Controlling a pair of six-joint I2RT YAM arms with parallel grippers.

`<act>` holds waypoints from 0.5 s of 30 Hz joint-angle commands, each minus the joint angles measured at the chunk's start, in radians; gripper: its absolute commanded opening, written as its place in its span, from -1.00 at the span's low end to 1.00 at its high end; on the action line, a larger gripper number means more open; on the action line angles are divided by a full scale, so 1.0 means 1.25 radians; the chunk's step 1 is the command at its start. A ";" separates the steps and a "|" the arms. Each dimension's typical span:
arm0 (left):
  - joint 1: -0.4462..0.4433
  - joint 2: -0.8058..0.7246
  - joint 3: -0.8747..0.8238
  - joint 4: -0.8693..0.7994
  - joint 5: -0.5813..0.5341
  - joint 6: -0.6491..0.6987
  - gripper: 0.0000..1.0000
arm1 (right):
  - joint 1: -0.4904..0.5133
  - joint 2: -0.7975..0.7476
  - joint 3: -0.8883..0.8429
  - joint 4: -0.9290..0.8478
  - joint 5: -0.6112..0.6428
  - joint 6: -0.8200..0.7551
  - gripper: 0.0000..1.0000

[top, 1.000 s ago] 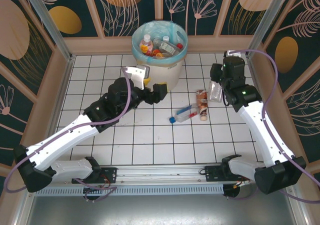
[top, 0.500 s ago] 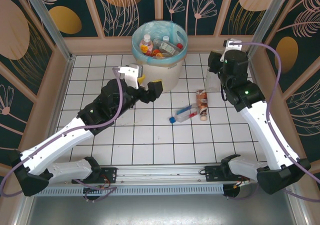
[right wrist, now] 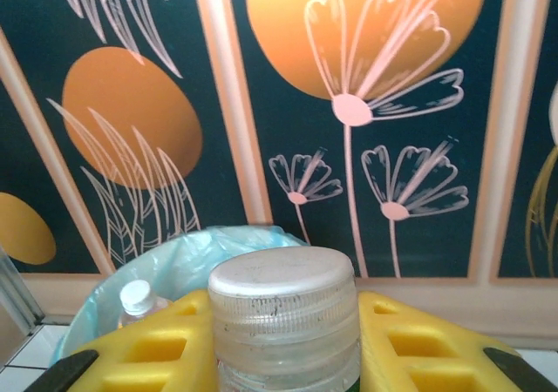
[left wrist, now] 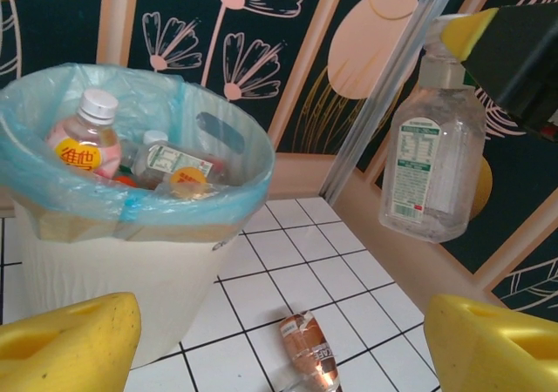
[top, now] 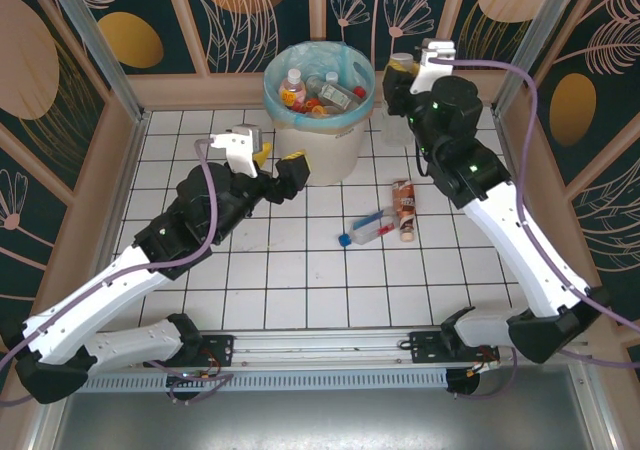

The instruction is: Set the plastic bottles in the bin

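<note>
My right gripper holds the clear bottle [top: 398,122], which still hangs beside the bin's rim. It will carry the bottle over the bag's opening [top: 332,68] and let go of it there.
The off-white bin [top: 330,148], lined with a light blue bag, stands at the back and holds several plastic bottles [top: 312,92]. My right gripper [top: 404,98] is shut on a clear bottle [top: 398,122], held upright in the air just right of the bin's rim. In the right wrist view its ribbed cap [right wrist: 283,309] sits between the yellow pads [right wrist: 148,348], with the bag [right wrist: 205,257] behind. A brown bottle [top: 404,208] and a blue-capped bottle [top: 367,228] lie on the tiles. My left gripper [top: 272,162] hangs open and empty at the bin's front left.
In the left wrist view the bin [left wrist: 113,261] is at the left, the held clear bottle [left wrist: 432,174] hangs at the right, and the brown bottle [left wrist: 309,350] lies on the tiles below. Patterned walls enclose the tiled floor [top: 300,270] on three sides.
My right arm has lifted the clear bottle and carried it back and left, up to the bin's rim. The left arm has drawn back slightly to the left, still open.
</note>
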 commanded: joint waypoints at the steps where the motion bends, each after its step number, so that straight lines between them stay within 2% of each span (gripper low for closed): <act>1: -0.002 -0.027 -0.016 -0.001 -0.038 -0.010 0.69 | 0.016 0.037 0.044 0.112 -0.005 -0.047 -0.53; 15: -0.002 -0.060 -0.015 -0.084 -0.052 -0.077 0.70 | 0.027 0.246 0.073 0.350 -0.061 -0.133 -0.54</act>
